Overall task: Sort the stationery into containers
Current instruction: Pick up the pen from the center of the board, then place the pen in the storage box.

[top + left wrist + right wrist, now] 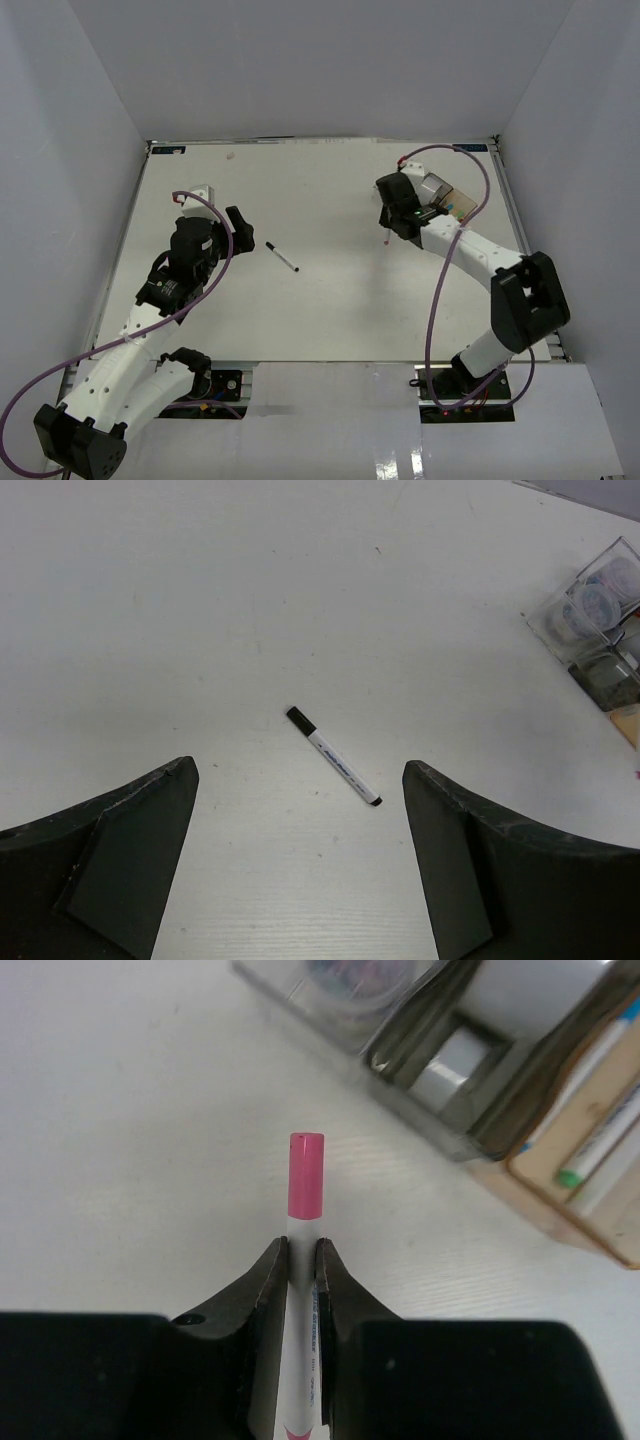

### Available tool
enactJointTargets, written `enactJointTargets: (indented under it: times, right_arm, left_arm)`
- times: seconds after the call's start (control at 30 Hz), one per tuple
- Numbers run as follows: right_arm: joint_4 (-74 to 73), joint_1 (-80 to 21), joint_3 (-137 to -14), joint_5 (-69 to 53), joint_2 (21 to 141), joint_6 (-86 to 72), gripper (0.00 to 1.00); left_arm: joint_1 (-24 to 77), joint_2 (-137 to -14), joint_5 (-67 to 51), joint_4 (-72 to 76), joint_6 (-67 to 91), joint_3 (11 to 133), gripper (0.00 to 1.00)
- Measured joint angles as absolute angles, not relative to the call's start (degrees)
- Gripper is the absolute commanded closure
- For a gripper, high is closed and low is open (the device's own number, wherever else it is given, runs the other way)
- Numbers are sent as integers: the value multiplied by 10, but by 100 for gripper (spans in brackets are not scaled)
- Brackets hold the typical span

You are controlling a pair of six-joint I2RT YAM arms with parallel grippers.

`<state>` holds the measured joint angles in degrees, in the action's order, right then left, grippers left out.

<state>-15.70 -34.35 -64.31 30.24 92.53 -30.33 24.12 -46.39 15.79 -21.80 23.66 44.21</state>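
Observation:
The right gripper swings over the amber bin (540, 1210) of markers next and releases the white marker with the red-pink cap, since that bin lies to the gripper's right in the top view.
A white marker with a black cap (282, 257) lies on the table; in the left wrist view (333, 756) it sits just ahead of my left gripper (300, 770), which is open and empty above the table (240, 226). My right gripper (301, 1245) is shut on a white marker with a red-pink cap (305, 1175), held above the table left of the joined bins (448, 200). The clear bin (300, 990) holds clear tubs of coloured paper clips (360, 975). The smoky grey bin (400, 1055) holds a tape roll (455, 1060). The amber bin (540, 1210) holds markers (590, 1150).
The bins also show at the right edge of the left wrist view (555, 610). White walls enclose the table on three sides. A purple cable (440, 290) loops along each arm. A small white camera (197, 194) sits on the left arm.

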Motion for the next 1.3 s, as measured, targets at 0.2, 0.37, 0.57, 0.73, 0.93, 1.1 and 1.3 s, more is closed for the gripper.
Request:
enactJointTargets:
  times: [0.2,0.37,0.57,0.73,0.93,1.1,1.3]
  right_arm:
    - [-141,-206,-616,283,845,-292,91]
    - [-135,-121,-611,263,858,-297,85]
    - [-135,-82,-632,244,914,-314,82]
    - [-135,-64,-659,239,950,-330,75]
    - [-134,-56,-667,240,971,-342,63]
    - [-134,-54,-669,240,971,-341,57]
    - [-105,-66,-661,176,954,-284,51]
  left_arm:
    - [241,-464,156,-218,237,442,5]
    - [241,-464,156,-218,237,442,5]
    - [241,-465,156,-218,238,442,5]
    - [241,-465,156,-218,238,442,5]
    - [241,-465,156,-218,238,442,5]
    - [241,-466,156,-218,238,442,6]
    - [241,-465,156,-218,238,442,5]
